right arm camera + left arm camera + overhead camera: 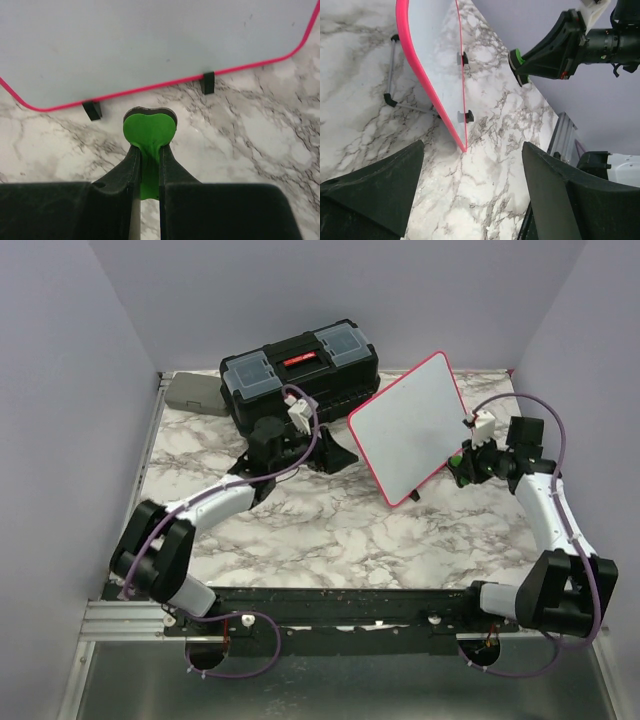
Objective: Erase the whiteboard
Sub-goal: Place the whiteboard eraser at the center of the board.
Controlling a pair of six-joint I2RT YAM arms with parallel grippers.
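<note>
The right gripper moves back from the whiteboard's lower edge and down onto the bare marble by the purple wall next, since the whiteboard looks blank.
The whiteboard, white with a pink-red frame, stands tilted on the marble table right of centre. Its face looks blank, with two black feet along the lower edge. The left wrist view shows the whiteboard nearly edge-on, with a wire stand behind it. My right gripper is shut on a green bone-shaped eraser with a dark pad, just off the board's lower right edge. My left gripper is open and empty beside the board's left corner, not touching it.
A black toolbox with a red latch stands at the back, just behind my left gripper. A small grey box lies at the back left. Purple walls close in the table on three sides.
</note>
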